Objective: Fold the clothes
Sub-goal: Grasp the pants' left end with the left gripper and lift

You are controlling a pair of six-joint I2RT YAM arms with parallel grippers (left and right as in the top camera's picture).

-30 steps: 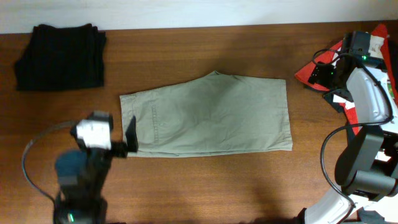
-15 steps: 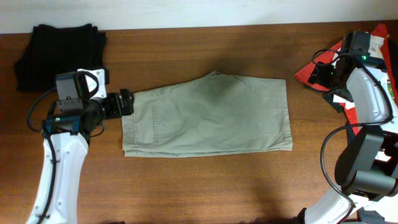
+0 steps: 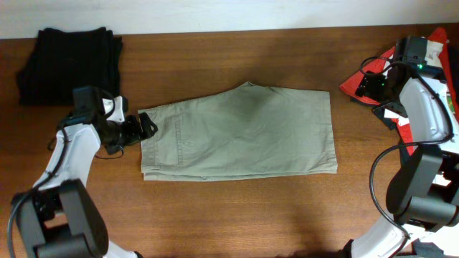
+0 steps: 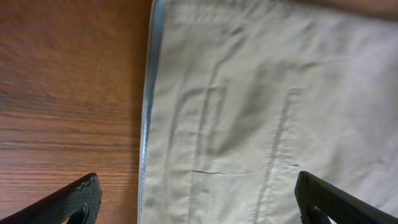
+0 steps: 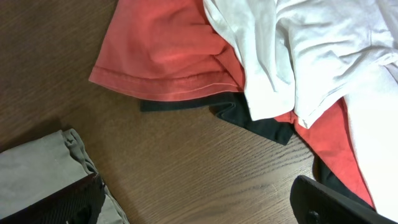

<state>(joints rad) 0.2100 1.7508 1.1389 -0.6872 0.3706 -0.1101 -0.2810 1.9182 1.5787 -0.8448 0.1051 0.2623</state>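
Next I need to lower my left gripper and ease it to the right in the overhead view onto the trousers' waistband edge (image 3: 143, 144) (image 4: 143, 190), because that edge of the trousers runs between its spread fingers.
The khaki trousers (image 3: 244, 132) lie folded flat in the middle of the table, waistband end at the left. In the left wrist view the cloth (image 4: 261, 106) shows pocket seams and its left edge on the wood. My left gripper (image 3: 147, 129) is open at that left edge, its fingers spread wide over the cloth (image 4: 196, 202), holding nothing. My right gripper (image 3: 367, 84) is open and empty at the far right, above bare wood (image 5: 199, 199), with a corner of the trousers (image 5: 43, 168) at its left finger.
A folded black garment (image 3: 70, 63) lies at the back left. A red cloth (image 5: 168, 50), a white T-shirt (image 5: 311, 43) and a dark cloth (image 5: 249, 118) are heaped at the right edge (image 3: 430, 79). The table is brown wood (image 3: 229, 215).
My left arm has swung in from the front left to the trousers' left edge and lowered there. The left edge of the cloth has not moved. The right arm has not moved.
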